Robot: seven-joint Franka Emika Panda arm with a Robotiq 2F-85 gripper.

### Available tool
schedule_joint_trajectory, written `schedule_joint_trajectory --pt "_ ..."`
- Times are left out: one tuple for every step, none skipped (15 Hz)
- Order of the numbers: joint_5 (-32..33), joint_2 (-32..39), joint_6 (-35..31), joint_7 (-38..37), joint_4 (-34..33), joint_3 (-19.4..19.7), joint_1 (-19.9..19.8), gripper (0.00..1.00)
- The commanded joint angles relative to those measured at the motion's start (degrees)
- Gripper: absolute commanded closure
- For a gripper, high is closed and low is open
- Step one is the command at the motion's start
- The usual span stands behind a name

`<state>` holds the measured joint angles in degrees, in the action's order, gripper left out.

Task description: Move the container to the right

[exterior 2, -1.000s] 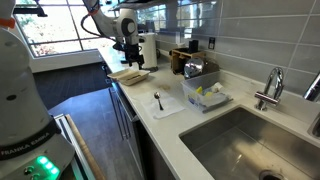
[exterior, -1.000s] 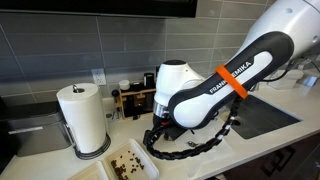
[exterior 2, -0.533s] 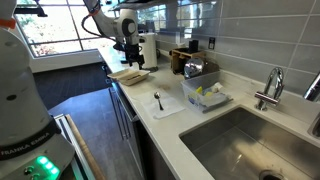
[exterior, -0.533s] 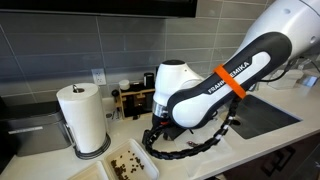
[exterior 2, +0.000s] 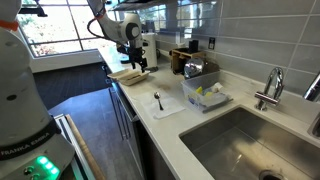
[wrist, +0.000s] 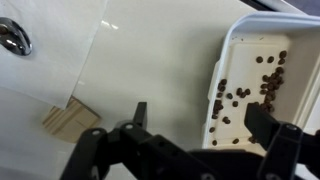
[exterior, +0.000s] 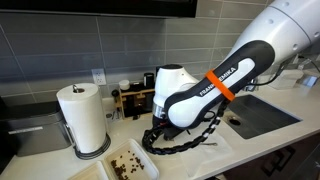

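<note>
The tray's rim is still lower and farther outward than my open fingers, so my gripper needs to go outward and down next over the tray's rim beside the bare counter, with its fingers on both sides of that thin rim, and close.
The container is a shallow cream-white tray (exterior: 130, 162) with dark crumbs inside, at the counter's front next to the paper-towel roll. It also shows in an exterior view (exterior 2: 128, 74) and at the right of the wrist view (wrist: 262, 75). My gripper (exterior: 155, 131) hangs just above the tray's end; it also shows in an exterior view (exterior 2: 136, 63). In the wrist view my gripper (wrist: 200, 118) is open and empty. One fingertip (wrist: 140, 112) is over bare counter, the other over the crumbs, and the tray's rim lies between them.
A paper-towel roll (exterior: 83, 118) stands beside the tray, with a grey metal bin (exterior: 35, 135) further out. A small wooden rack stands by the wall. A sink (exterior 2: 250, 140), faucet (exterior 2: 270, 88), white tub (exterior 2: 205, 96) and spoon (exterior 2: 158, 100) lie along the counter.
The arm's upper links have shifted slightly. The gripper stays open over the tray's end, and the tray has not moved.
</note>
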<state>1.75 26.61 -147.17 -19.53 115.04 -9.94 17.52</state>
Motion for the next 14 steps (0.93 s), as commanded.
schedule_joint_trajectory --pt "-1.5 5.3 -1.1 -1.5 -4.2 1.2 1.6 0.00" --pt "-1.7 6.4 -1.5 -1.8 -5.1 1.3 1.8 0.00" --pt "-1.6 7.5 -1.8 -2.3 -6.2 1.7 2.2 0.00" --pt "-1.9 8.7 -2.3 -2.8 -7.3 1.8 2.5 0.00" --pt "-2.0 9.8 -3.0 -3.3 -8.2 2.2 3.0 0.00" --pt "-2.1 11.0 -3.8 -3.8 -9.3 2.4 3.4 0.00" --pt "-2.1 12.1 -4.2 -4.0 -10.3 2.7 3.9 0.00" --pt "-2.0 13.4 -4.7 -4.2 -11.4 3.0 4.4 0.00" --pt "-2.1 14.5 -5.5 -4.2 -12.4 3.1 4.7 0.00" --pt "-2.1 15.5 -5.7 -4.3 -13.5 3.5 5.1 0.00" --pt "-2.1 16.6 -5.9 -4.5 -14.7 3.7 5.5 0.02" --pt "-2.2 17.5 -5.9 -4.6 -15.7 3.9 5.7 0.13" --pt "-2.1 18.2 -6.3 -4.7 -16.5 4.2 6.0 0.26" --pt "-2.1 18.8 -6.2 -4.9 -17.4 4.5 6.3 0.31"
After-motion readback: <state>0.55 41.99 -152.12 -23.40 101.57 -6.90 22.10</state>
